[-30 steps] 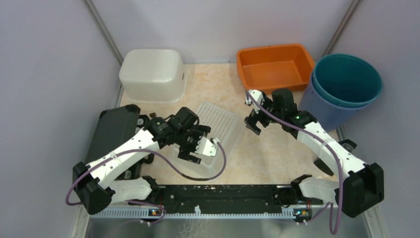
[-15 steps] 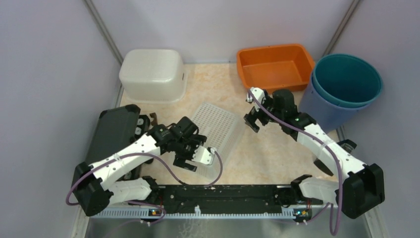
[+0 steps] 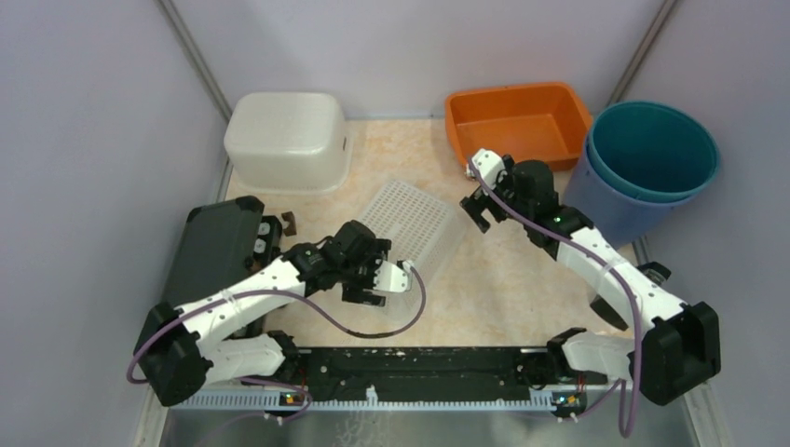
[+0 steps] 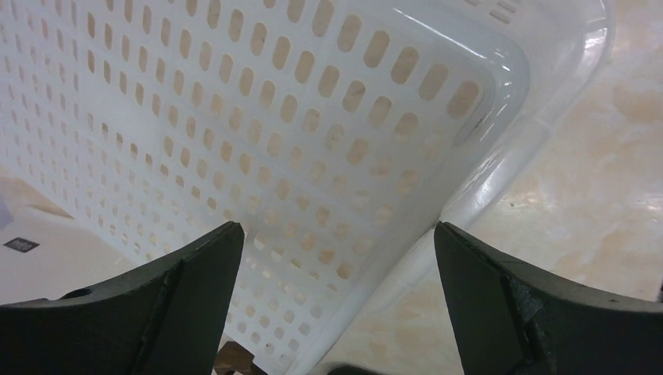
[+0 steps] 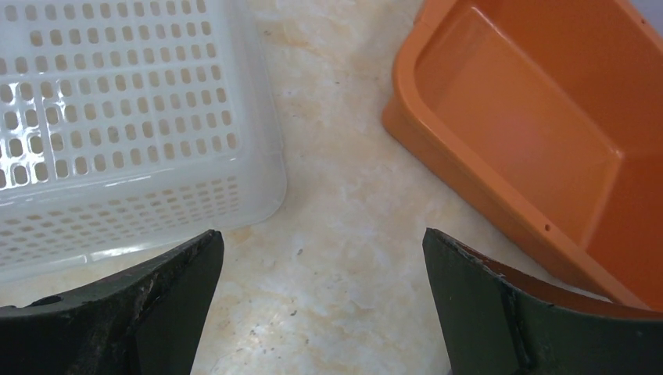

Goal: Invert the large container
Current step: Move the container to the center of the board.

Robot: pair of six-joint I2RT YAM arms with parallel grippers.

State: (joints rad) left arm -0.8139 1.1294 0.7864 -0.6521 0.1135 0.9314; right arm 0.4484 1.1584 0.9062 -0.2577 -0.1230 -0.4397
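Observation:
The orange tub stands with its open side up, so my right gripper will next move outward, go down over the tub's rim facing the white tub (image 5: pixel 418 23) and close.
The white perforated basket (image 3: pixel 415 228) lies in the middle of the table with its holed bottom facing up and tilted; I cannot tell if its rim rests flat. My left gripper (image 3: pixel 373 287) is open at its near left edge. In the left wrist view the basket's bottom (image 4: pixel 258 133) fills the frame and its corner runs between the wide-open fingers of my left gripper (image 4: pixel 336 297), with no visible contact. My right gripper (image 3: pixel 478 209) is open and empty just right of the basket. The right wrist view shows my right gripper (image 5: pixel 324 305) over bare table, the basket (image 5: pixel 117 101) at upper left.
An upturned white tub (image 3: pixel 287 140) stands at the back left. An orange tub (image 3: pixel 517 126) sits at the back right, also in the right wrist view (image 5: pixel 532 133). A teal bucket nested in a blue one (image 3: pixel 652 149) is at the far right. A black case (image 3: pixel 214 247) lies left.
The basket has shifted slightly toward the back right. My left gripper followed its near edge. My right gripper drew back toward the orange tub.

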